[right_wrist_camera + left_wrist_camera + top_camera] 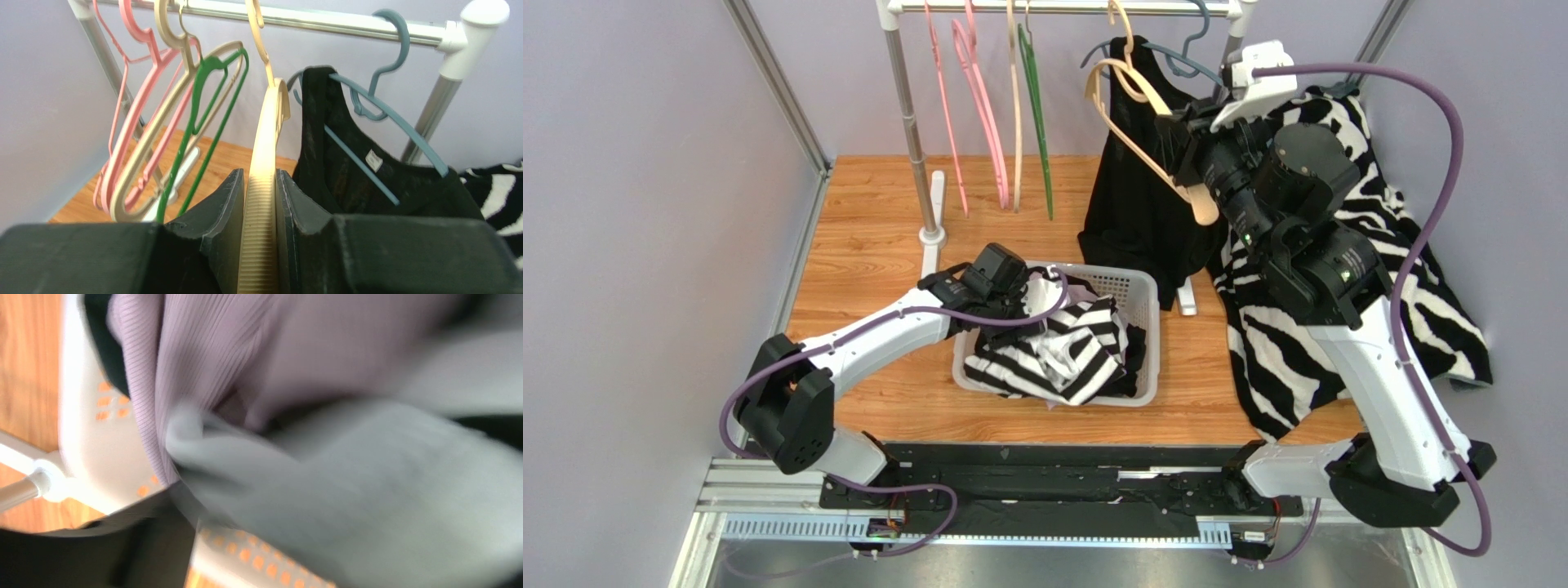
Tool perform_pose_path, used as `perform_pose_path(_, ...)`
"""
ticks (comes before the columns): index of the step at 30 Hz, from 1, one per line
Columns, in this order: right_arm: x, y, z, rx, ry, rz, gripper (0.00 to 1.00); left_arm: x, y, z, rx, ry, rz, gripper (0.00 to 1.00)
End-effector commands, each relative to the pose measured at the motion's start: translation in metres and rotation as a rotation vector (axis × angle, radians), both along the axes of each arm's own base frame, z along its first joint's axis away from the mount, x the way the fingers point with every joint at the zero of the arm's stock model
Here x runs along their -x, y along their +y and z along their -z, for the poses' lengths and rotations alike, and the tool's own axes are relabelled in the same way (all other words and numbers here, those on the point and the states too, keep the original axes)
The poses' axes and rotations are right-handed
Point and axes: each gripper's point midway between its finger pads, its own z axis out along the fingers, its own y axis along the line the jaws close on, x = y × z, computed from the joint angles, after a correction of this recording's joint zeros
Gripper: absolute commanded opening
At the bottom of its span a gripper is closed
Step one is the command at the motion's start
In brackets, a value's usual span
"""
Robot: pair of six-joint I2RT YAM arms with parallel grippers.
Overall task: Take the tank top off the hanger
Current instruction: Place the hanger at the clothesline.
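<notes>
My right gripper moves away from my base toward the rack's bar (pixel 1074 6) (pixel 224 8) next, then shifts the beige hanger toward the green one.
My right gripper (pixel 259 177) is shut on the ribbed shoulder of a bare beige hanger (pixel 264 147), whose hook is over the rail (pixel 319 21). From above, that hanger (pixel 1136 116) tilts out from the rack at my right gripper (pixel 1185 135). My left gripper (pixel 1008 279) is low over the back left corner of the white basket (pixel 1146 349). A pale lavender ribbed tank top (pixel 202 361) fills the blurred left wrist view, bunched with grey cloth (pixel 380 502) above the basket wall (pixel 92 435). One dark left finger is discernible there, at the lower left.
A black top (pixel 344 165) hangs on a blue hanger (pixel 393 128) just right of the beige one. Bare pink (pixel 971 86), cream and green (pixel 1036 110) hangers hang to the left. Striped clothes (pixel 1075 355) fill the basket. A zebra-print garment (pixel 1406 257) lies at the right.
</notes>
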Motion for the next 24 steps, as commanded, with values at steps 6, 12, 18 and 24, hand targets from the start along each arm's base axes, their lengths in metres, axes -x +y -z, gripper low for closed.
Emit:
perform_pose_path(6, -0.027, 0.017, -0.066, -0.209, -0.123, -0.066, 0.0, 0.027, 0.023, -0.125, 0.166, -0.12, -0.091, 0.93)
perform_pose_path(12, -0.051, 0.031, -0.054, -0.238, -0.098, -0.083, 0.0, 0.056, 0.043, -0.157, 0.149, -0.093, -0.066, 0.94)
perform_pose_path(18, -0.073, 0.041, -0.04, -0.249, -0.069, -0.088, 0.0, 0.107, 0.042, -0.18, 0.247, 0.019, 0.063, 0.94)
perform_pose_path(24, -0.087, 0.046, -0.022, -0.254, -0.039, -0.097, 0.0, 0.121, 0.04, -0.189, 0.291, 0.046, 0.099, 0.94)
